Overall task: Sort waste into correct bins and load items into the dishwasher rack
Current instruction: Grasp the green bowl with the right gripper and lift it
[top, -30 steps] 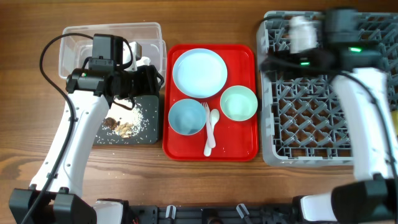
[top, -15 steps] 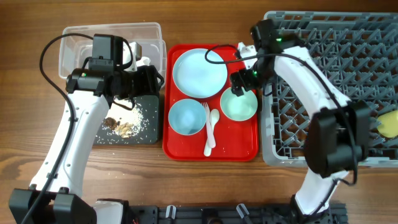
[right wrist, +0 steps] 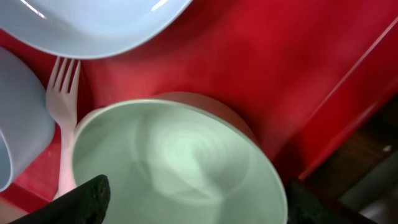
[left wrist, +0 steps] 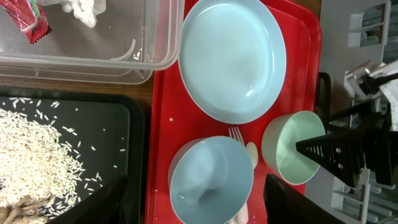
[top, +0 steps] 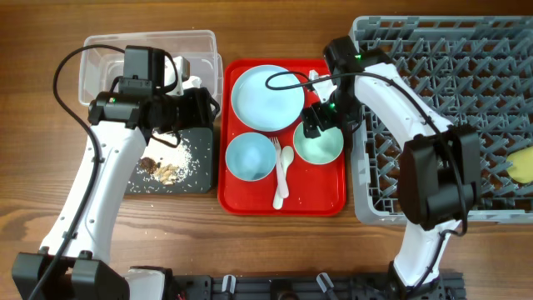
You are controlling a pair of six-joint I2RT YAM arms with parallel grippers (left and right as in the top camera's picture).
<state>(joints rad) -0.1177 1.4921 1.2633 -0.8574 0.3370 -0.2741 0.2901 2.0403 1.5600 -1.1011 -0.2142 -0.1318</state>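
The right gripper moves toward the grey rack (top: 466,50), down to the mint green bowl's rack-side rim next, since the whole bowl is wider than the finger gap and only its rim fits between the fingers.
My right gripper (top: 321,122) is open and hovers over the mint green bowl (top: 321,143) on the red tray; the whole bowl is wider than the gap between its fingers (right wrist: 186,208). My left gripper (top: 196,108) is open and empty, hovering over the edge between the bins and the tray. The pale blue plate (top: 266,97), pale blue bowl (top: 250,157), white fork (top: 276,148) and spoon (top: 286,158) lie on the tray. A yellow cup (top: 522,167) lies in the grey rack (top: 466,50). The wrapper (left wrist: 25,15) and tissue (left wrist: 84,9) are in the clear tub (top: 92,50). Food bits and rice (top: 165,169) are in the black tray (top: 200,179).
The red tray (top: 325,198) sits between the bins on the left and the rack on the right. The right arm's cable loops over the plate. Bare wooden table runs along the front.
My right arm swung from the back of the rack over to the red tray and came down over the mint bowl. The yellow cup now lies in the rack. The left arm has not moved.
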